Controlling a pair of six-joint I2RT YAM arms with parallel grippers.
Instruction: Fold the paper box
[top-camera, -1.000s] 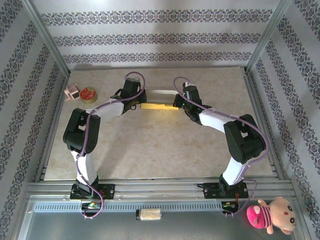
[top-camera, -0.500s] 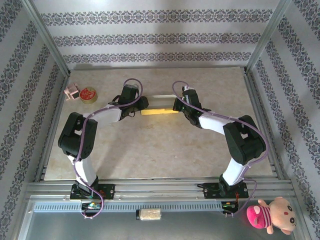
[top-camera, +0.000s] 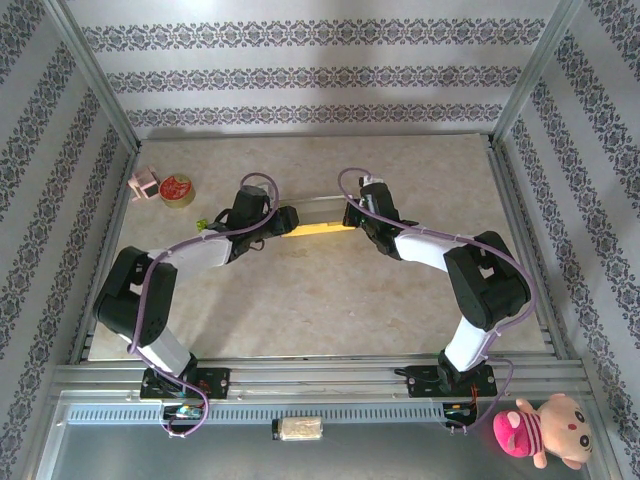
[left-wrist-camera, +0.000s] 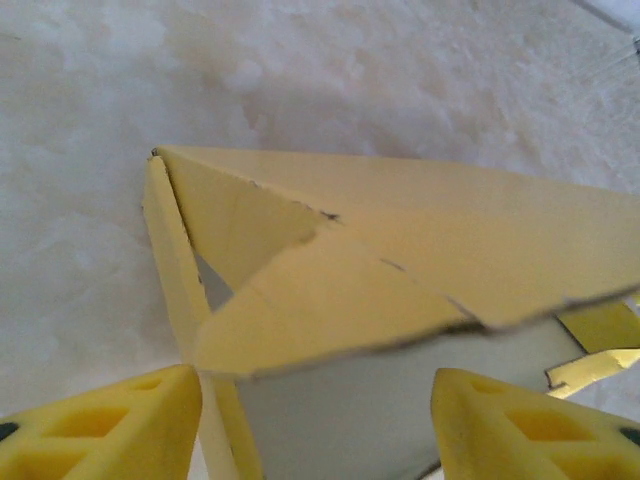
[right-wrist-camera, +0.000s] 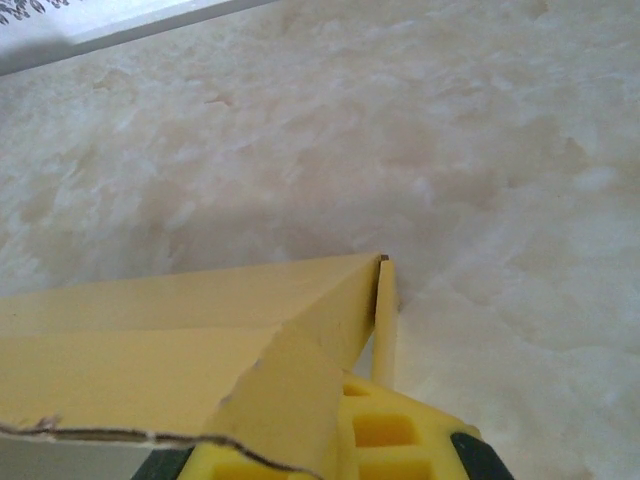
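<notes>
The box's white inside shows open, so my right gripper should next pull back toward the paper box's near yellow side (top-camera: 338, 227) and let go of the box's end flap.
The paper box (top-camera: 318, 229) is a flat yellow shape lying mid-table between my two grippers. In the left wrist view its yellow left end (left-wrist-camera: 400, 230) has loose flaps, and the white inner face shows below them. My left gripper (left-wrist-camera: 320, 445) is open, with its yellow fingertips (left-wrist-camera: 110, 420) wide apart either side of that end, and sits at the box's left end (top-camera: 284, 222). My right gripper (top-camera: 352, 216) is at the box's right end. In the right wrist view it (right-wrist-camera: 350, 425) is shut on a yellow end flap (right-wrist-camera: 290, 390) of the box.
A small round red tin (top-camera: 177, 189) and a pink object (top-camera: 144, 183) sit at the table's far left. Metal rails and patterned walls border the table on three sides. A pink plush toy (top-camera: 540, 430) lies off the table at the near right.
My left gripper has opened and let go of the box's left end. The left arm has moved nearer and the box has shifted slightly nearer. The right gripper stays shut.
</notes>
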